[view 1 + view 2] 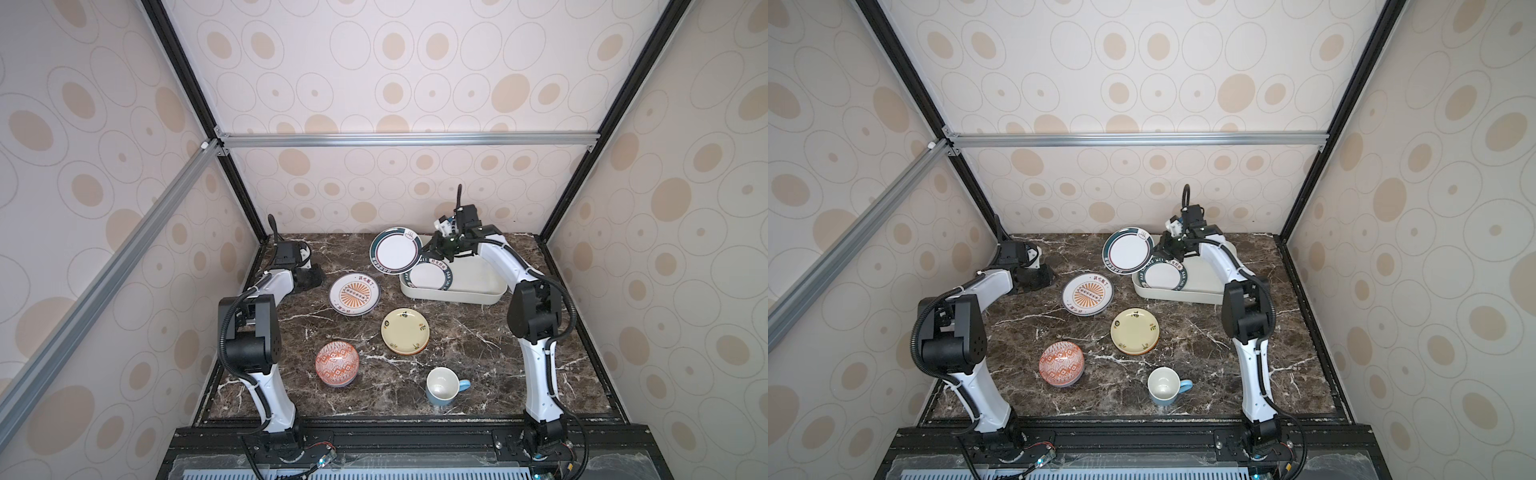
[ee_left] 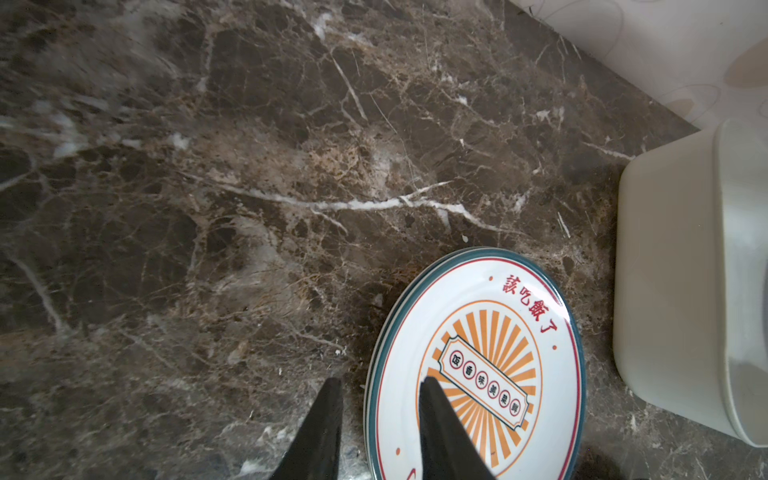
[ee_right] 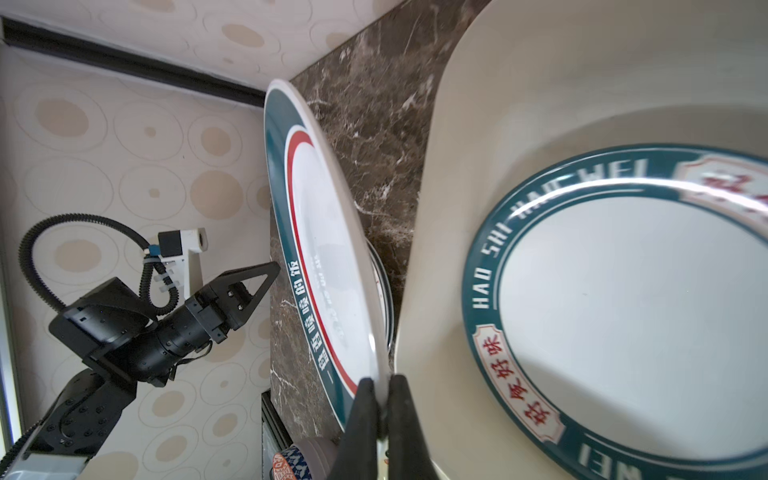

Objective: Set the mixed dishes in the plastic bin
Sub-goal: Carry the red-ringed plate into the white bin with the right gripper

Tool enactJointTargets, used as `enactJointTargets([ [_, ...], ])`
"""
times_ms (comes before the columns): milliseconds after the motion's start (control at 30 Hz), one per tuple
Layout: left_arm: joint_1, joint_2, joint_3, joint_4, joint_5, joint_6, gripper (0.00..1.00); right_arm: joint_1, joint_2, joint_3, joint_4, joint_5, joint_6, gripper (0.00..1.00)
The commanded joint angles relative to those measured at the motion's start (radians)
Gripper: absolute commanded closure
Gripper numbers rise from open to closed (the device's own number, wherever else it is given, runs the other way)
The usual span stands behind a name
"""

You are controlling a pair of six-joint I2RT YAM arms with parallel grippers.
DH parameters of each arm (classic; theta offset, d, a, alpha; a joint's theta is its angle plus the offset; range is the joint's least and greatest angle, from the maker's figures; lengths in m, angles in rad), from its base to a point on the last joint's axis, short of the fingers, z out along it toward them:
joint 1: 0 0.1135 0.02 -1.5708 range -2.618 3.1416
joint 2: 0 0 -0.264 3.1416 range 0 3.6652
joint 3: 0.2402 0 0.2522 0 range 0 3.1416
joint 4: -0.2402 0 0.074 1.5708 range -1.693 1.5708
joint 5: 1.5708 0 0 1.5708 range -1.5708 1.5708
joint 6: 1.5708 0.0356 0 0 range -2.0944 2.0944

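Note:
The red-ringed plate is in the robot's right gripper and still hangs outside the bin's end, so the right gripper next needs to move it inside the bin's end, lower it and let go.
My right gripper [image 3: 380, 382] is shut on the rim of a white plate with a dark-green lettered rim [image 1: 395, 250] [image 3: 320, 232]. It holds the plate tilted above the far left corner of the off-white plastic bin [image 1: 478, 296] [image 3: 457, 166]. A similar green-rimmed plate [image 1: 430, 276] [image 3: 623, 311] lies inside the bin. On the table sit the cream-yellow plate [image 1: 405, 331], the red-orange patterned bowl [image 1: 336, 363] and the light-blue mug [image 1: 442, 386]. My left gripper [image 2: 380, 384] is open at the far left, one finger over a sunburst plate [image 2: 478, 365], the other outside its rim.
The sunburst plate [image 1: 354, 294] tops a small stack of plates between the left gripper [image 1: 318, 280] and the bin. The bin [image 2: 673, 291] stands close to the back wall. Black frame posts and patterned walls close in the dark marble table [image 1: 478, 353].

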Motion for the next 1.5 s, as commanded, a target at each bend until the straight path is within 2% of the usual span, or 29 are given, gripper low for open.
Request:
enactJointTargets([
  [0, 0.008, -0.022, 0.047, -0.015, 0.008, -0.015, 0.67, -0.055, -0.090, -0.059, 0.031, -0.009, -0.037, 1.00],
  [300, -0.005, -0.022, 0.070, -0.015, 0.045, -0.044, 0.66, -0.166, -0.204, -0.255, 0.045, 0.001, -0.079, 1.00],
  [467, -0.055, -0.032, 0.118, -0.040, 0.065, -0.039, 0.66, -0.175, -0.211, -0.335, 0.062, -0.002, -0.092, 1.00],
  [567, -0.105, -0.044, 0.160, -0.054, 0.116, -0.031, 0.65, -0.174, -0.201, -0.372, 0.088, 0.002, -0.087, 1.00],
  [767, -0.214, -0.052, 0.285, -0.115, 0.130, -0.015, 0.64, -0.174, -0.162, -0.396, 0.116, -0.001, -0.078, 1.00],
  [933, -0.260, -0.072, 0.326, -0.125, 0.141, -0.030, 0.63, -0.175, -0.124, -0.401, 0.143, -0.004, -0.064, 1.00],
  [1467, -0.277, -0.111, 0.261, -0.142, 0.111, -0.014, 0.63, -0.141, -0.044, -0.403, 0.155, 0.004, -0.056, 1.00],
])
